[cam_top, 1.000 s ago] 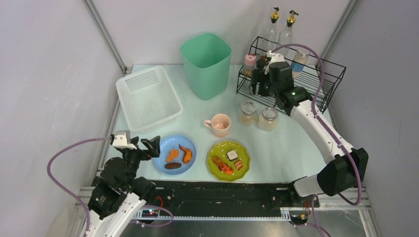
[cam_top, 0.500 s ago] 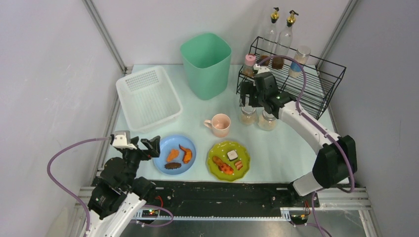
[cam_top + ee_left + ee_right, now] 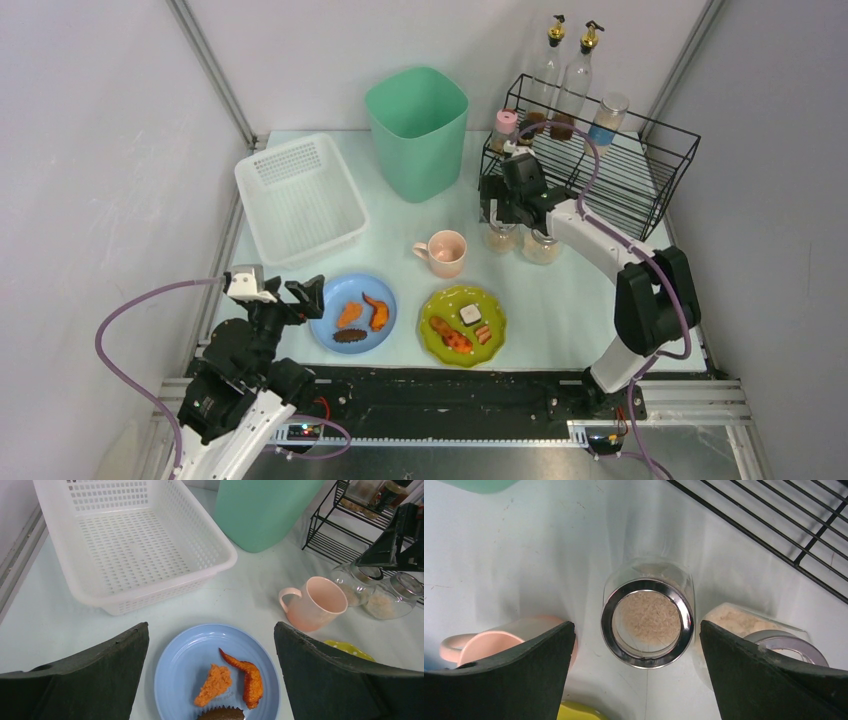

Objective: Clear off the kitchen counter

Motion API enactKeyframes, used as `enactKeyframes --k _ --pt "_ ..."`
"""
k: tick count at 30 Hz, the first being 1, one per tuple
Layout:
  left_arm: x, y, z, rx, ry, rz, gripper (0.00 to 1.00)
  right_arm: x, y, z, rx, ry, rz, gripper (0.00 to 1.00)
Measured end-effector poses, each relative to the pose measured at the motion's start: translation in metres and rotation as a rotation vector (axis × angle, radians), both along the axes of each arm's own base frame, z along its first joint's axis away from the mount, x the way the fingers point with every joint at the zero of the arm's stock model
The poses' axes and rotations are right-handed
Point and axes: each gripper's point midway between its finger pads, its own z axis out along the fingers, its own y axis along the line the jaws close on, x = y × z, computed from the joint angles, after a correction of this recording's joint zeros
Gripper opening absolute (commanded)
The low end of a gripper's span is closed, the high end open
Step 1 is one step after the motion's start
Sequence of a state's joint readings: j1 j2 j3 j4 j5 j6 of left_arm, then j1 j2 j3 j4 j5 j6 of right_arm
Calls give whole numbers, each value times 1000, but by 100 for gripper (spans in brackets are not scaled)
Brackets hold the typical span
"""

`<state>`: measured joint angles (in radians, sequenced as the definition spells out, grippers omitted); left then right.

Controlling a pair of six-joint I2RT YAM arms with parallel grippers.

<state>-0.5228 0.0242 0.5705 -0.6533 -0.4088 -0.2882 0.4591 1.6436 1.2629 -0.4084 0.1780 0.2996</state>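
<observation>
The jar nearer the mug already has its metal lid between my open fingers, so my right gripper should go down slightly onto the jar next and close around its lid [image 3: 501, 230] [image 3: 647, 623].
The pale kitchen counter [image 3: 580, 300] holds two glass jars with metal lids, a pink mug [image 3: 445, 252], a blue plate [image 3: 352, 312] with fried pieces and a green plate [image 3: 462, 325] with food. My right gripper [image 3: 498, 207] is open and hovers right above the left jar [image 3: 501, 237]. In the right wrist view the jar's lid [image 3: 647, 622] sits between my open fingers, with the second jar [image 3: 769, 635] on the right and the mug [image 3: 499, 642] on the left. My left gripper [image 3: 288, 291] is open and empty, just left of the blue plate [image 3: 185, 665].
A white perforated basket [image 3: 300, 198] stands at the back left and a green bin [image 3: 417, 130] behind the mug. A black wire rack [image 3: 620, 170] at the back right holds several bottles and jars. The rack's wires [image 3: 774, 525] are close behind the jars.
My right arm has moved mostly straight down, and its open gripper now hangs over the left jar. The left arm has not moved.
</observation>
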Motion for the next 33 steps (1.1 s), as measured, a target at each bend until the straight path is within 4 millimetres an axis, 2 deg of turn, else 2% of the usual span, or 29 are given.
enactKeyframes --k 7,16,33 --pt "0 0 0 0 0 0 98 2 0 -17 -14 31 -9 95" --pt "0 0 0 0 0 0 98 5 0 -17 -13 19 -22 82" --pt "0 0 0 0 0 0 98 4 -1 -20 -36 20 -28 78"
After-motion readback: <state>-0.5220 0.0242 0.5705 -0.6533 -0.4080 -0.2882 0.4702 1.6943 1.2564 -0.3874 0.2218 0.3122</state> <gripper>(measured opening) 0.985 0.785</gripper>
